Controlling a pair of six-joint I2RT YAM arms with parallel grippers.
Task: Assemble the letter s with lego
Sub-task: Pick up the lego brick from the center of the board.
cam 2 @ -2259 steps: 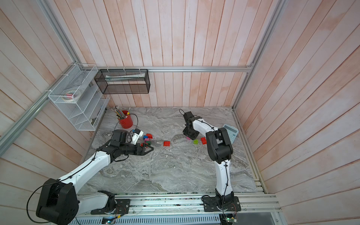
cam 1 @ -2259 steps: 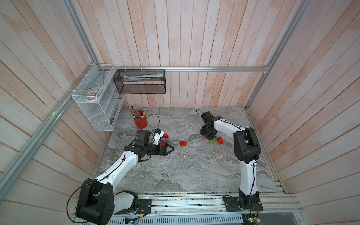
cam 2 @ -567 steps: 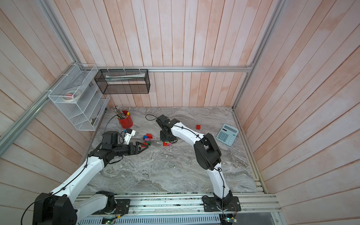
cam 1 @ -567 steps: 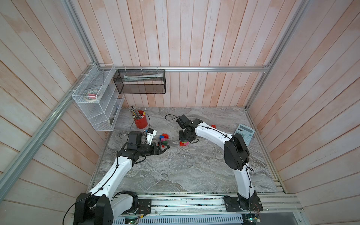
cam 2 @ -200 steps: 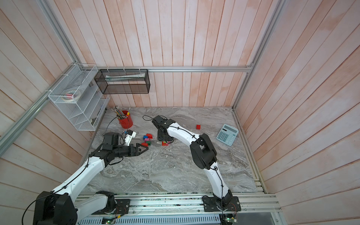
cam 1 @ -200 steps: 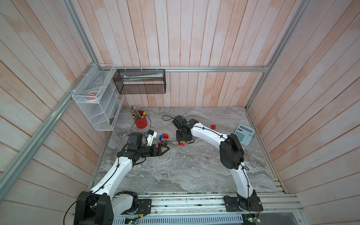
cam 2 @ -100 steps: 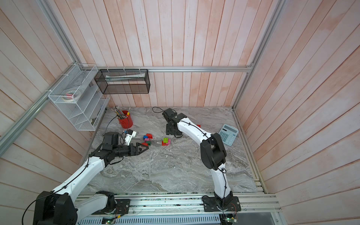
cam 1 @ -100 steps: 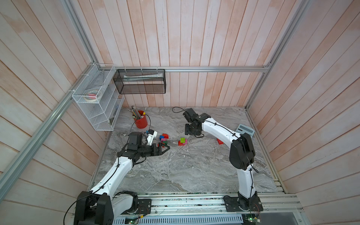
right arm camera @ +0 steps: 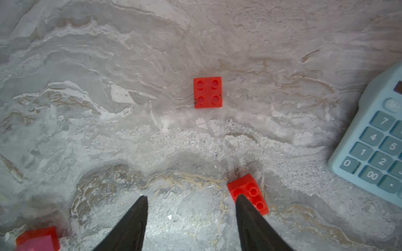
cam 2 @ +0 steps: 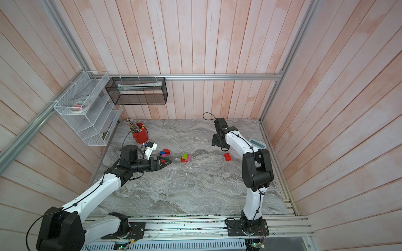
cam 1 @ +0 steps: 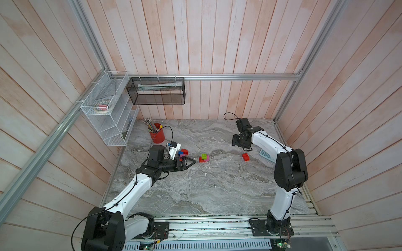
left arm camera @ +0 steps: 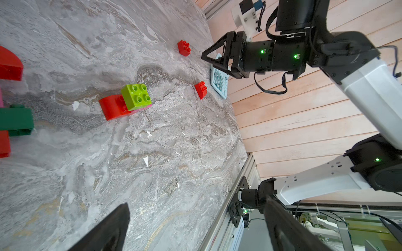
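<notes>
My right gripper will reach outward next and lower its open fingers around the red square brick (right arm camera: 207,92), because the bare marble on both sides leaves room for them.
The lego lies in groups on the marble table (cam 1: 217,187). A lime brick sits on a pink and red stack (cam 1: 204,157) (cam 2: 185,157) mid-table; the left wrist view shows that lime brick (left arm camera: 136,96) over a red arch piece (left arm camera: 112,106). A cluster of red, blue, pink and green bricks (cam 1: 182,152) lies beside my left gripper (cam 1: 189,162) (left arm camera: 195,228), which is open and empty, pointing at the stack. My right gripper (cam 1: 237,143) (right arm camera: 191,196) hangs open and empty at the back right, near a red square brick (right arm camera: 207,92). Another red brick (cam 1: 245,157) (right arm camera: 250,191) shows partly behind one finger.
A pale blue calculator (right arm camera: 374,147) (cam 2: 256,143) lies at the right edge, partly under my right arm. A red pencil cup (cam 1: 157,135) stands at the back left. Wire shelves (cam 1: 108,113) and a black mesh basket (cam 1: 156,91) hang on the walls.
My right gripper has left the stack, swung to the back right and opened wider. The lime brick is now on the stack. The left arm has moved slightly to the right.
</notes>
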